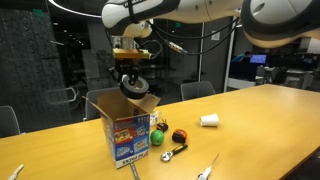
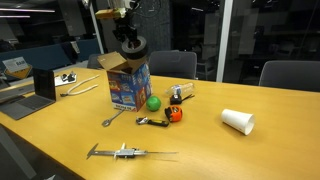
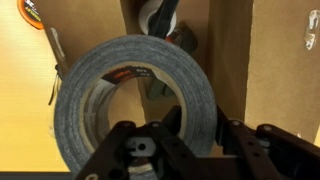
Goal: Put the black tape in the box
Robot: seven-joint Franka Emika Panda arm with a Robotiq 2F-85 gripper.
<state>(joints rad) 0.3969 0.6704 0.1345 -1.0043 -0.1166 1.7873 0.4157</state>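
The black tape is already above the box's open inside. My gripper needs to lower about straight down next and release the black tape (image 1: 134, 86).
The black tape (image 3: 130, 95) is a wide dark ring with a lighter inner core, and it fills the wrist view. My gripper (image 3: 195, 135) is shut on its rim. In both exterior views the gripper (image 1: 133, 78) (image 2: 131, 42) holds the tape (image 1: 134, 86) (image 2: 134, 48) just above the open top of the box. The box (image 1: 128, 132) (image 2: 128, 85) is a brown carton with raised flaps and a blue printed label. Its open inside shows behind the tape in the wrist view (image 3: 235, 60).
On the wooden table (image 1: 260, 130) lie a green ball (image 2: 154, 102), a small orange-and-black round object (image 2: 174, 114), a white paper cup (image 2: 238, 121), wrenches (image 2: 152, 121) and a metal tool (image 2: 125, 153). A laptop (image 2: 40, 84) and chairs stand at the edges.
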